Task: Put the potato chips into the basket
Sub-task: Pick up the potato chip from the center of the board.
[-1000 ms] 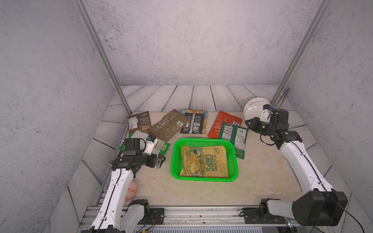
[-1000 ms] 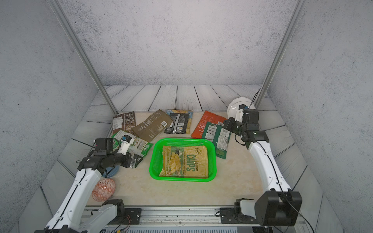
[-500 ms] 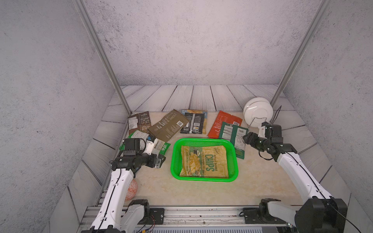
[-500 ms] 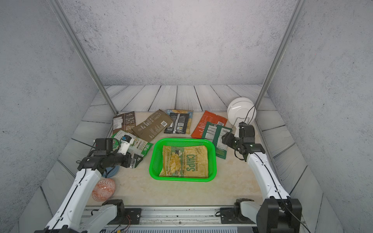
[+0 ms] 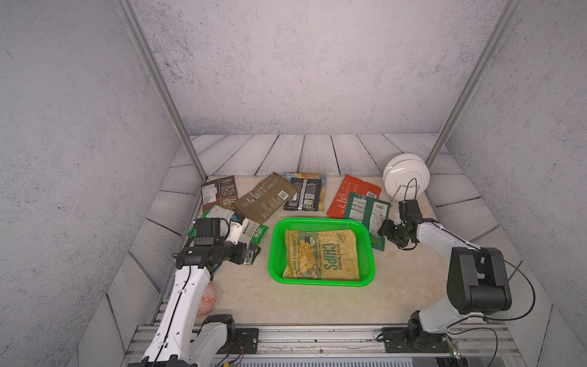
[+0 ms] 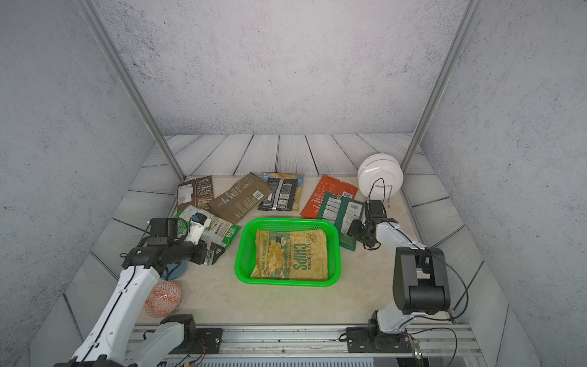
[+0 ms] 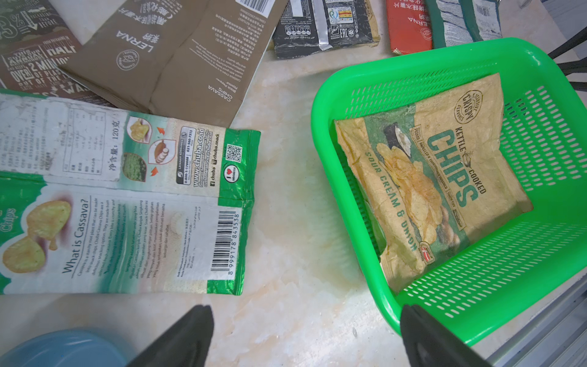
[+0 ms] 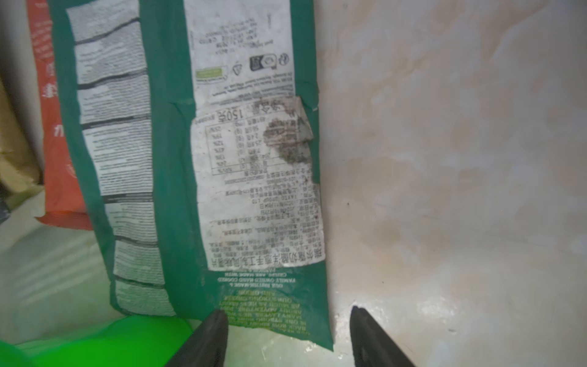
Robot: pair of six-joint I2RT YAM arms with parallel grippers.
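Observation:
My right gripper comes down onto the dark green bag's near corner (image 5: 381,246) next and closes, since that corner, clear of the basket (image 5: 320,222), lies between the open fingers.
The green basket (image 5: 320,222) (image 6: 287,224) sits mid-table and holds a cream bag of potato chips (image 5: 320,255) (image 7: 438,178). A dark green bag (image 5: 365,209) (image 8: 178,165) lies by the basket's right side. My right gripper (image 5: 385,231) (image 8: 287,313) hovers open over that bag's near end, its jaws straddling the corner. Left of the basket, my left gripper (image 5: 252,254) (image 7: 305,309) stands open over bare table. Nothing is between its fingers, and a light green bag (image 7: 127,197) lies beside it. Brown (image 5: 219,193), olive (image 5: 266,198), black (image 5: 305,192) and red (image 5: 354,193) bags lie behind the basket.
White plates in a wire rack (image 5: 406,178) stand at the back right, just behind my right arm. An orange-red patterned round object (image 6: 163,298) and a blue bowl (image 7: 63,348) sit near my left arm's base. Metal posts and grey walls close in the table.
My right arm has swung from beside the plates forward and down to the dark green bag, and its jaws have opened. The left arm has not moved.

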